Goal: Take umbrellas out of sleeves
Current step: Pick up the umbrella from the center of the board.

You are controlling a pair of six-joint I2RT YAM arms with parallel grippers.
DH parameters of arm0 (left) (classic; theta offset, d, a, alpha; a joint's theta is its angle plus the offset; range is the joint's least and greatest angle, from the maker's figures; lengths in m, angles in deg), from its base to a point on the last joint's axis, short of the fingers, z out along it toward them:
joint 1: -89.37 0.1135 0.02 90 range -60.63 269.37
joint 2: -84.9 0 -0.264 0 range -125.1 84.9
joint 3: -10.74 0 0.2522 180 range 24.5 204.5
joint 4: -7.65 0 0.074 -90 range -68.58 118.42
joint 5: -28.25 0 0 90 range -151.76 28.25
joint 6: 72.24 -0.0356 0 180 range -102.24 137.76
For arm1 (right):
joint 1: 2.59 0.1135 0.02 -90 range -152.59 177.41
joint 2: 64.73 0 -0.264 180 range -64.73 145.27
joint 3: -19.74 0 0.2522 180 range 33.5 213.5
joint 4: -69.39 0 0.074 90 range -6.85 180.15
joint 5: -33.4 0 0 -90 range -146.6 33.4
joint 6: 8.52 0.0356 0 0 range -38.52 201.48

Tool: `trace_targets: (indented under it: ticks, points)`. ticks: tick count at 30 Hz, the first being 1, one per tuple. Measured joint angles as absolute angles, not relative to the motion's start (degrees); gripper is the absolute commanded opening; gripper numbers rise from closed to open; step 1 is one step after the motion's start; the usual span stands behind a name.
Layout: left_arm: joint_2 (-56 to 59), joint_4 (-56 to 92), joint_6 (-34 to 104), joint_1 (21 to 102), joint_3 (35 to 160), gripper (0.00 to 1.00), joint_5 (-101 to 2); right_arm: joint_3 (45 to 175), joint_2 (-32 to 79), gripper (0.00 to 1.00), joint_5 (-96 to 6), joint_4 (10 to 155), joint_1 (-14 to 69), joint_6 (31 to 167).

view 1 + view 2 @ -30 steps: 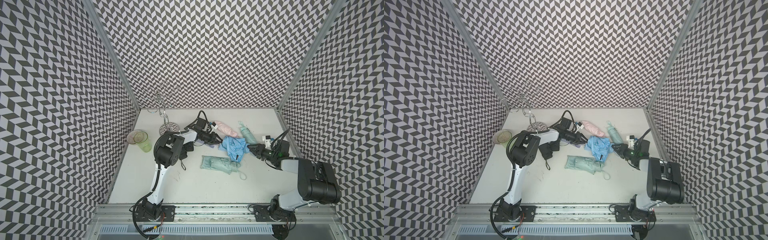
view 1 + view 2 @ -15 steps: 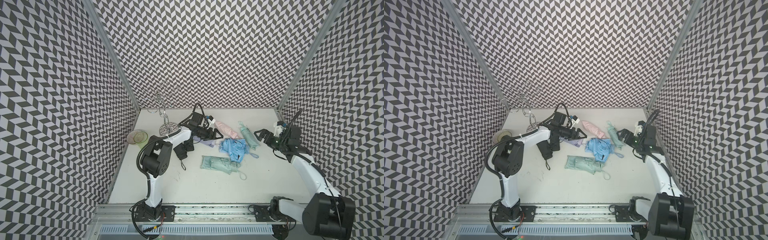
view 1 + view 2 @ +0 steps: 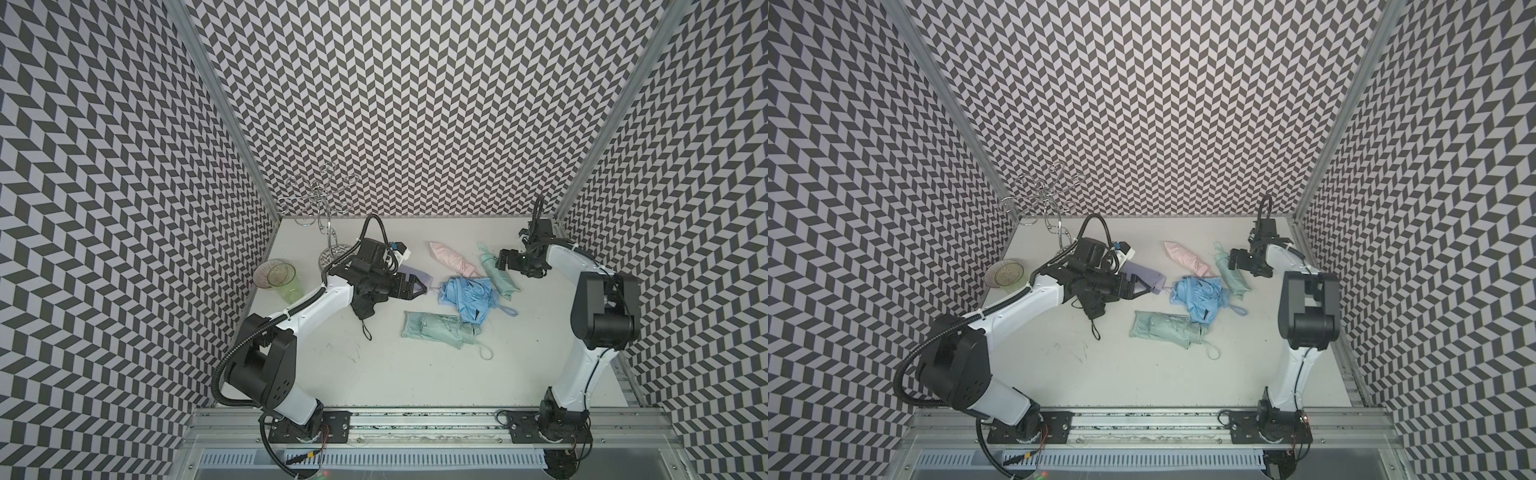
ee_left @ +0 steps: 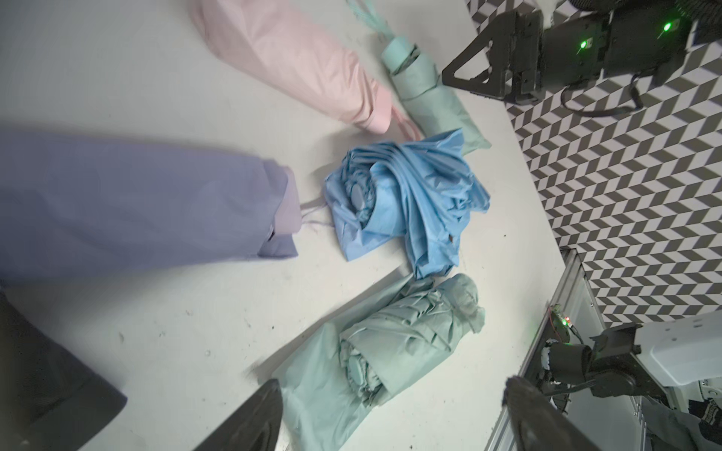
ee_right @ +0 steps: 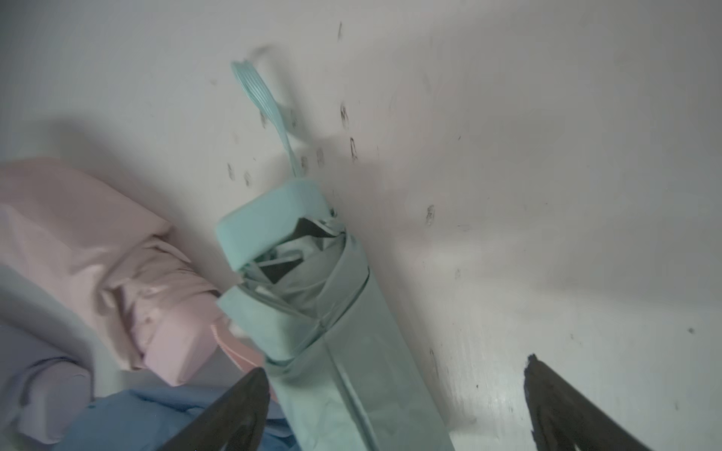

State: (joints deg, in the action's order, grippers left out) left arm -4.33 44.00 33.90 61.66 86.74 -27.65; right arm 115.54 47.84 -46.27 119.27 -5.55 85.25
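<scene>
That mint umbrella's sleeve opening (image 3: 488,258) (image 5: 306,304) is below, toward the pink umbrella, so next I should lower my right gripper's fingers that way and close beside the second mint umbrella's bare cap.
My left gripper (image 3: 415,286) (image 3: 1140,286) (image 4: 392,384) is open and empty, beside the lilac umbrella in its sleeve (image 3: 415,274) (image 4: 136,207). A bare mint green umbrella (image 3: 440,332) (image 4: 410,339) lies on its flat sleeve (image 4: 324,394). The light blue umbrella (image 3: 467,293) (image 4: 406,203) lies loose and crumpled. The pink sleeved umbrella (image 3: 451,259) (image 5: 136,273) lies farther back. My right gripper (image 3: 505,262) (image 3: 1235,259) (image 5: 396,365) hangs open over a second mint umbrella, half in its sleeve (image 3: 496,270) (image 5: 332,312). A black umbrella (image 3: 363,305) lies under my left arm.
Two clear plastic cups (image 3: 280,278) stand at the table's left edge. A wire stand (image 3: 320,208) rises in the back left corner. Patterned walls close in three sides. A metal rail (image 3: 415,419) runs along the front.
Both grippers have opened. The right one has left the light blue umbrella and swung back over the sleeved mint one. The left arm has drawn back, its gripper a little nearer the front.
</scene>
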Motion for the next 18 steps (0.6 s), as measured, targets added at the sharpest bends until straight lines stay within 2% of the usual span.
trace_targets:
  ticks: [9,18]
  points:
    - [-5.9,44.0,32.6,62.1,84.1,0.90,-27.4,127.4,57.1,0.98,-48.6,120.7,-0.7,81.8]
    - [-5.9,43.8,31.7,65.2,81.1,0.90,-26.2,131.6,62.2,0.85,-52.6,122.9,1.8,80.3]
